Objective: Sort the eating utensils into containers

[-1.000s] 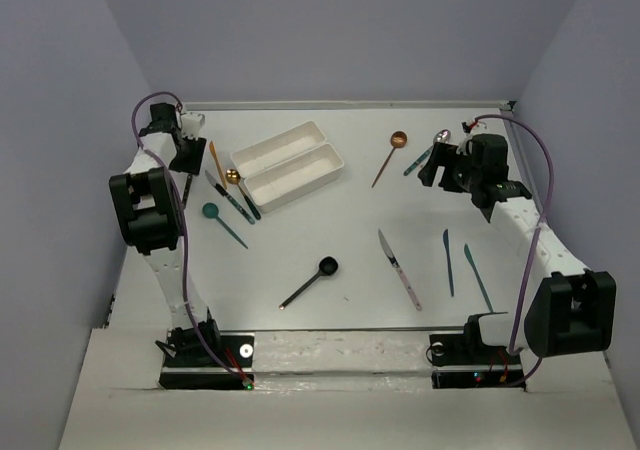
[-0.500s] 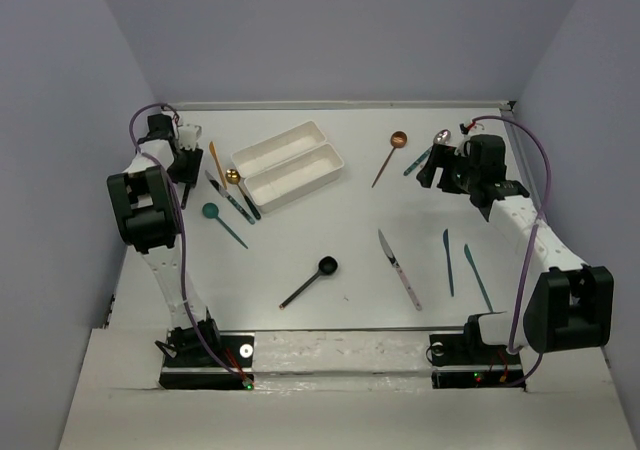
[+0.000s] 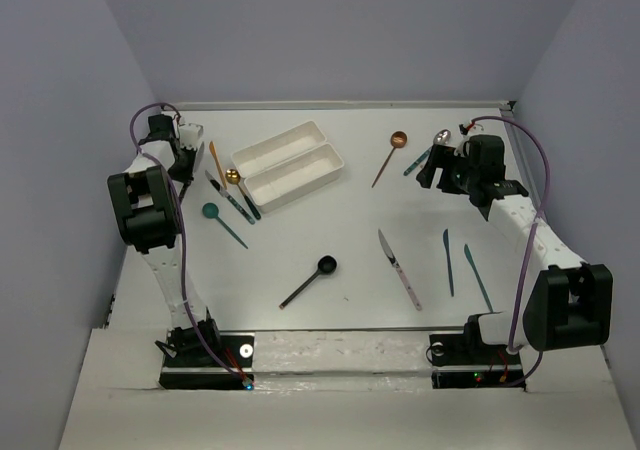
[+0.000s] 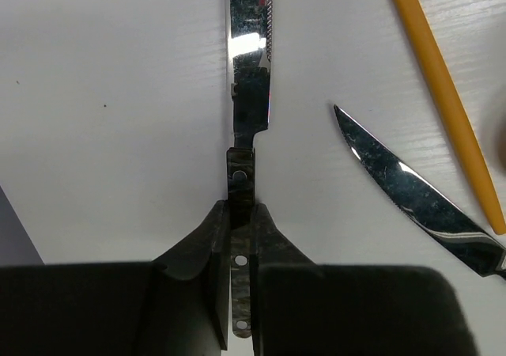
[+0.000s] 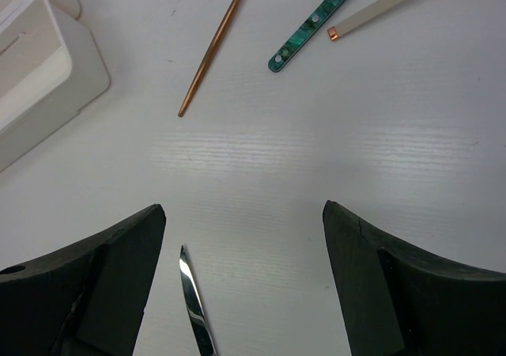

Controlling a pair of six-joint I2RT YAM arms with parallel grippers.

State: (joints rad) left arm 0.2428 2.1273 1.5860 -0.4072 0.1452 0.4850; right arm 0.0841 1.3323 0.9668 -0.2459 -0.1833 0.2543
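My left gripper will next swing up and to the right in the top view over the far white container (image 3: 279,149), turn to match its slant, then lower and let go of the knife.
My left gripper (image 4: 241,213) is shut on the dark mottled handle of a silver serrated knife (image 4: 249,71), which lies flat on the table near its far left edge. In the top view that gripper (image 3: 184,158) sits left of the two white containers (image 3: 246,154) (image 3: 334,168), which are side by side. A second knife blade (image 4: 411,198) and an orange-handled knife (image 4: 443,95) lie to the right of the held one. My right gripper (image 5: 245,221) hangs open over bare table at the far right (image 3: 430,170), with a knife tip (image 5: 190,293) between its fingers, untouched.
A copper spoon (image 3: 390,155) and a silver spoon (image 3: 441,137) with a teal handle lie near the right gripper. A black spoon (image 3: 310,280), a silver knife (image 3: 398,268) and two teal knives (image 3: 448,262) lie nearer the front. A gold spoon (image 3: 232,176) and a teal spoon (image 3: 222,222) lie on the left.
My left gripper moved down and slightly toward the front, then closed on the dark knife handle. The right arm has not moved.
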